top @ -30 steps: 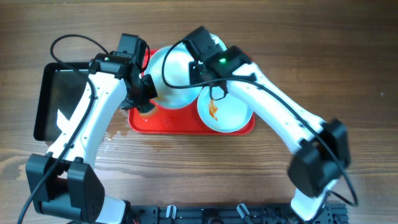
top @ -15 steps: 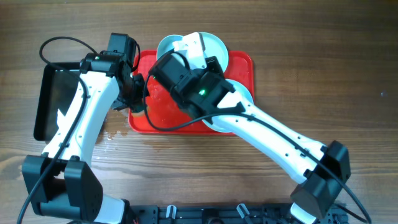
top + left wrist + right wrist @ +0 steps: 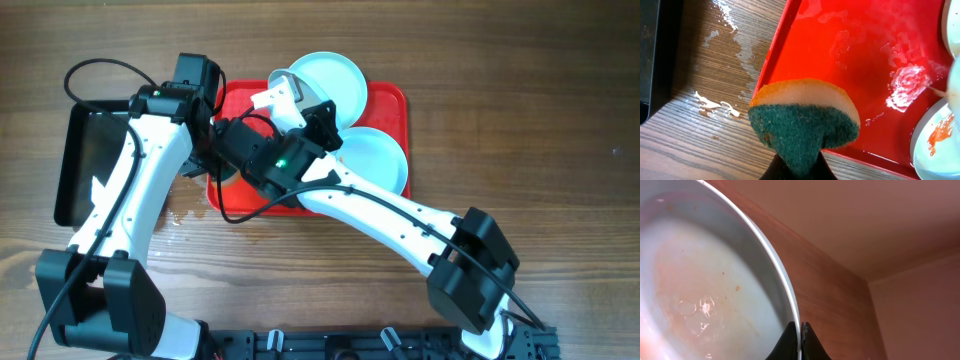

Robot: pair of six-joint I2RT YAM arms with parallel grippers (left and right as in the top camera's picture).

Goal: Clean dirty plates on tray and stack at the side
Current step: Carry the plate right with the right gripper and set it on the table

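The tabletop past the tray's plates is open, so I will swing my right gripper to the right in the overhead view, lower the plate there and release its rim.
My left gripper (image 3: pixel 799 169) is shut on an orange and green sponge (image 3: pixel 805 122) and holds it over the front left rim of the red tray (image 3: pixel 805 45). In the overhead view the left gripper (image 3: pixel 218 165) is at the tray's (image 3: pixel 392 100) left edge. My right gripper (image 3: pixel 801 332) is shut on the rim of a pale plate (image 3: pixel 700 280) with wet streaks, held up over the tray's back (image 3: pixel 335 75). A second plate (image 3: pixel 380 155) lies on the tray's right side. Its orange smear shows in the left wrist view (image 3: pixel 940 135).
A black glossy tray (image 3: pixel 75 165) lies on the table to the left. Water and foam spots lie on the wood beside the red tray (image 3: pixel 715 102). The right arm (image 3: pixel 380 210) crosses the tray's front and hides its middle.
The right arm has swung left across the tray, and the plate it holds now sits tilted over the tray's back. The left gripper with the sponge moved slightly left.
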